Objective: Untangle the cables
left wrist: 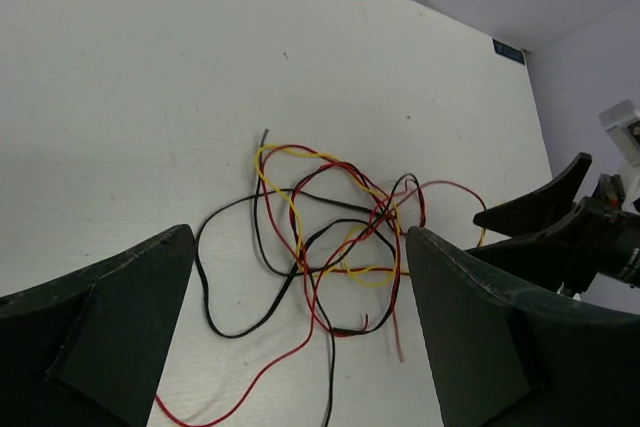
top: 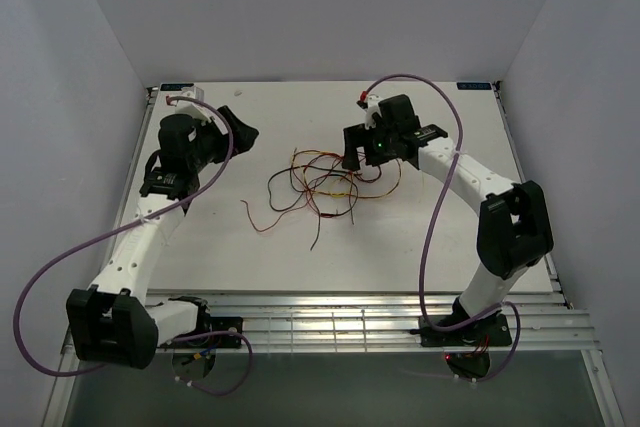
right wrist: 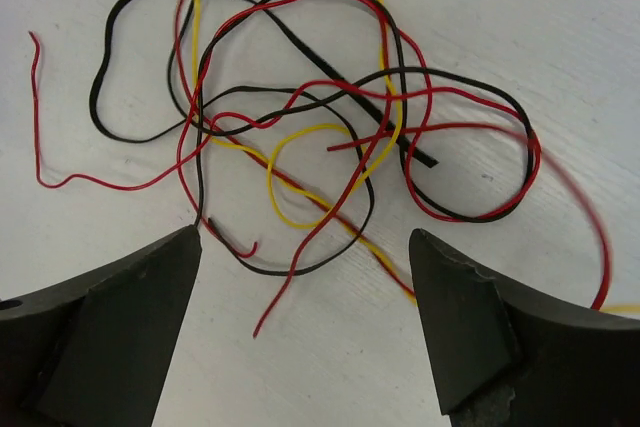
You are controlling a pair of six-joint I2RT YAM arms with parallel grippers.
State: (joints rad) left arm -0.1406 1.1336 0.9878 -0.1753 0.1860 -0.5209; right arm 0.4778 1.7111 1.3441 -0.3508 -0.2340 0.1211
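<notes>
The red cable's trailing part [left wrist: 274,362] lies clear of the tangle. My left gripper therefore moves back, down and to the right in the top view onto it next.
The cables [top: 320,185] are a loose tangle of thin red, black and yellow wires lying flat on the white table [top: 250,257] between the two arms. My left gripper [top: 243,137] hovers to the left of the tangle, open and empty. In the left wrist view its gripper [left wrist: 300,237] frames the cables [left wrist: 300,269] from above. My right gripper [top: 352,152] is at the tangle's upper right edge, open and empty. In the right wrist view its gripper [right wrist: 305,237] sits just short of the cables [right wrist: 385,72]. The right gripper also shows in the left wrist view [left wrist: 545,212].
Thick purple hoses [top: 440,197] loop along both arms. A slatted metal rail [top: 330,322] runs along the table's near edge. Grey walls close in the left, right and far sides. Loose wire ends [top: 255,217] trail toward the near left.
</notes>
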